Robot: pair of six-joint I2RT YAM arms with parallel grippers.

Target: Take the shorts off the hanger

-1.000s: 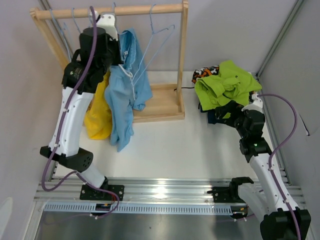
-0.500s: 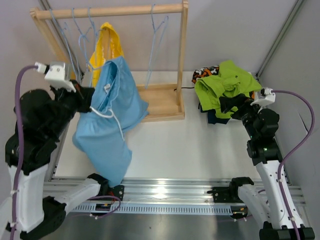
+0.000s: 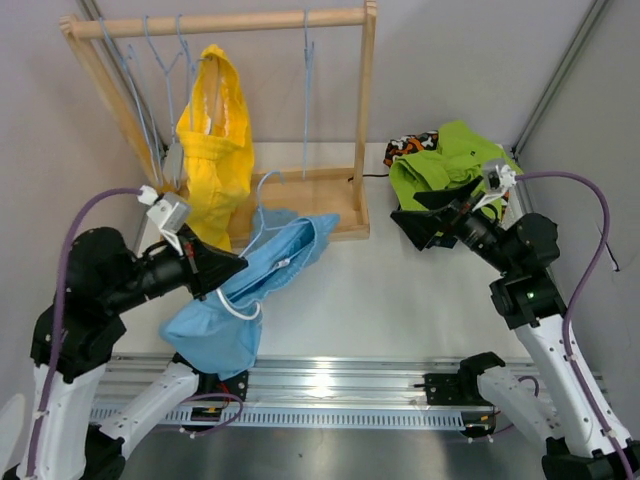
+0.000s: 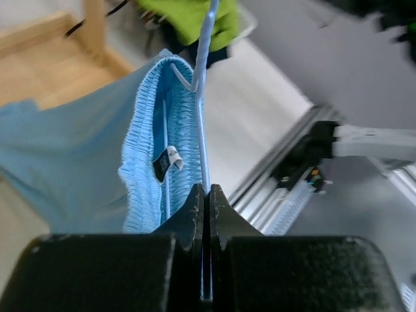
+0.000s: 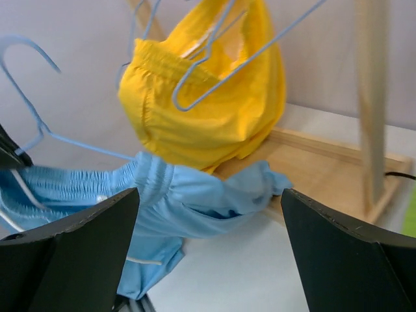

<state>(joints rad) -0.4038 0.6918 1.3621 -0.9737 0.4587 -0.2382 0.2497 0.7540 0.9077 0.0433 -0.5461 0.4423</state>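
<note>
The shorts' waistband [image 4: 146, 156] is still around the hanger, so the robot's right gripper will go to the left in the top view, to the end of the light blue shorts that faces it.
My left gripper [image 3: 228, 268] is shut on the thin wire of a pale blue hanger [image 4: 201, 97], over the table at the near left. The light blue shorts [image 3: 255, 285] with a white drawstring still hang on it, their waistband [image 4: 146, 156] round the wire. My right gripper [image 3: 412, 226] is open and empty, pointing left towards them [image 5: 195, 201]. The yellow shorts [image 3: 215, 150] hang on a hanger on the rack and also show in the right wrist view [image 5: 208, 110]. The lime green shorts [image 3: 450, 165] lie on a pile over the black orange-white pair [image 3: 408, 146]. The navy pair shows under the green pair.
The wooden rack [image 3: 366, 100] stands at the back with its base board [image 3: 320, 205] on the table. Empty blue hangers hang on its rail at the left [image 3: 150, 60] and right [image 3: 306, 80]. The metal rail [image 3: 330, 385] runs along the near edge.
My left arm has taken the hanger with the light blue shorts off the rail and brought it down and towards the near edge. My right gripper has swung left, away from the green pile.
</note>
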